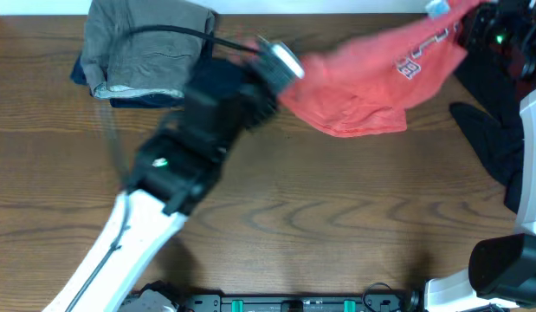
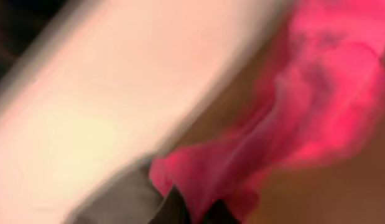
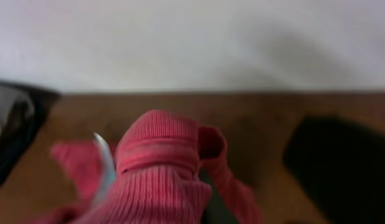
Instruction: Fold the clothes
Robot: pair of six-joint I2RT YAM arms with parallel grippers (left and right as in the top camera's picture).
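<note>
The shirt is hanging with its edge held. My left gripper will go down next and bring that edge back onto bare wood (image 1: 295,176) on the near side of the shirt.
The coral-red long-sleeved sweatshirt (image 1: 363,82) hangs stretched between my two grippers over the back of the table, its white-and-navy lettering (image 1: 409,65) facing up. My left gripper (image 1: 280,62) is shut on the shirt's left edge; in the blurred left wrist view, red cloth (image 2: 292,112) runs down between the dark fingertips (image 2: 198,208). My right gripper (image 1: 480,26) holds the shirt's other end at the far right. In the right wrist view the ribbed collar (image 3: 158,168) covers the jaws. The limp black garment (image 1: 488,139) lies at the right, also showing in the right wrist view (image 3: 341,162).
A stack of folded grey and navy clothes (image 1: 146,52) sits at the back left, partly under my left arm's cable, and shows at the left edge of the right wrist view (image 3: 12,124). A pale wall runs behind the wooden table (image 1: 337,217).
</note>
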